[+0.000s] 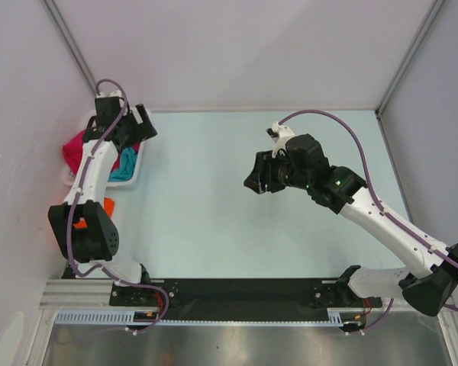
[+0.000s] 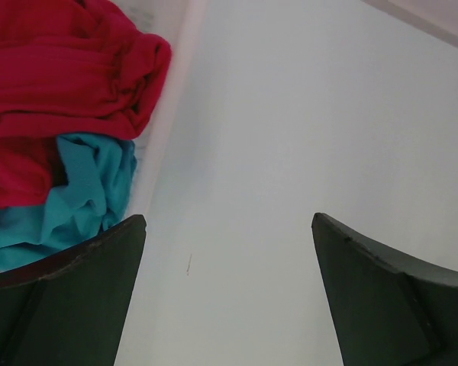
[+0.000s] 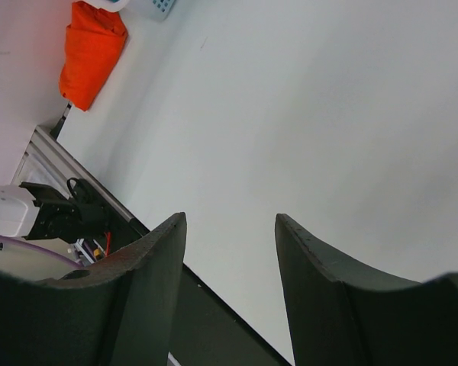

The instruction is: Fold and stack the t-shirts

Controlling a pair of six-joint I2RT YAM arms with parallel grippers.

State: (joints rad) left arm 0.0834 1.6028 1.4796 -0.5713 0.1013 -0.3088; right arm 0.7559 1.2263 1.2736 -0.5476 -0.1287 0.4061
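I will next move my left gripper left in the top view and down onto the red cloth beside the teal point(image 2: 17, 169), since it lies over the teal shirt point(image 2: 84, 191).
Crumpled crimson-red cloth point(image 1: 75, 149) and a teal t-shirt point(image 1: 125, 165) lie in the white basket point(image 1: 70, 178) at the far left. In the left wrist view the red cloth point(image 2: 61, 69) lies over the teal shirt point(image 2: 84, 191); I cannot tell if the red is one shirt or two. A folded orange t-shirt point(image 1: 108, 206) lies on the table in front of the basket, partly hidden by my left arm, and shows in the right wrist view point(image 3: 91, 53). My left gripper point(image 1: 143, 126) point(image 2: 227, 221) is open and empty just right of the basket. My right gripper point(image 1: 253, 181) point(image 3: 230, 217) is open and empty above the table's middle.
The pale table point(image 1: 214, 229) is walled at the back and both sides. A black rail point(image 1: 237, 288) point(image 3: 214, 328) with the arm bases runs along the near edge. The basket rim point(image 2: 175, 91) lies just left of my left fingers.
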